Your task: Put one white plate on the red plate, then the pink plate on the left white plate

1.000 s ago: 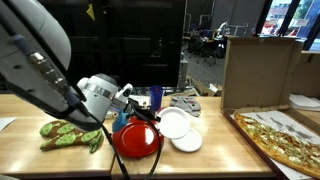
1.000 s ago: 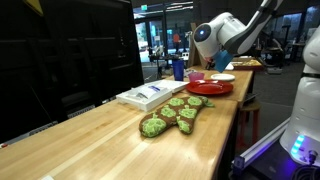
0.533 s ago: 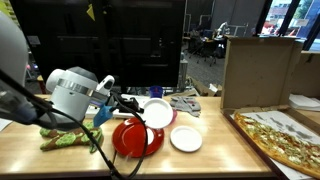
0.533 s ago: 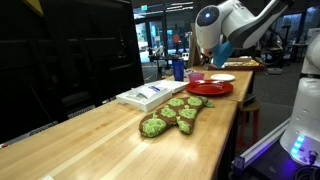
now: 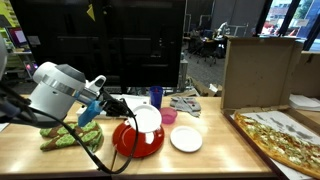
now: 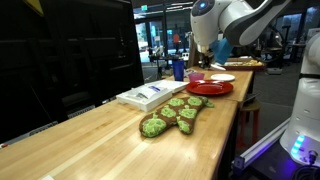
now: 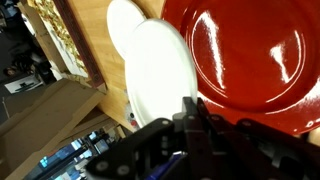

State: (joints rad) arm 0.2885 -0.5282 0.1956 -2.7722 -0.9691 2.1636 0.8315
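Note:
The gripper moves down next, tilting downward to level the white plate's rim over the red plate's middle [image 5: 139, 141] [image 7: 248, 52], and releases. The white plate hangs tilted above the red one.
My gripper [image 5: 134, 111] is shut on the rim of one white plate [image 5: 148, 121] and holds it tilted just above the large red plate [image 5: 135, 143]. In the wrist view the fingers [image 7: 193, 112] pinch this white plate [image 7: 160, 70] at the edge of the red plate [image 7: 250, 50]. The other white plate [image 5: 186, 139] lies on the table beside the red plate and shows behind the held one in the wrist view [image 7: 124, 24]. The small pink bowl [image 5: 168, 115] sits behind them. The red plate also shows in an exterior view [image 6: 210, 88].
A blue cup [image 5: 155, 97] stands behind the plates. Green oven mitts [image 5: 68, 136] lie near the arm. A cardboard box [image 5: 257, 70] and a pizza [image 5: 285, 138] are at the far side. A white box [image 6: 150, 95] lies by the mitts [image 6: 170, 116].
My gripper has lifted one white plate away from the other and carried it sideways over the red plate. The arm has swung back with it.

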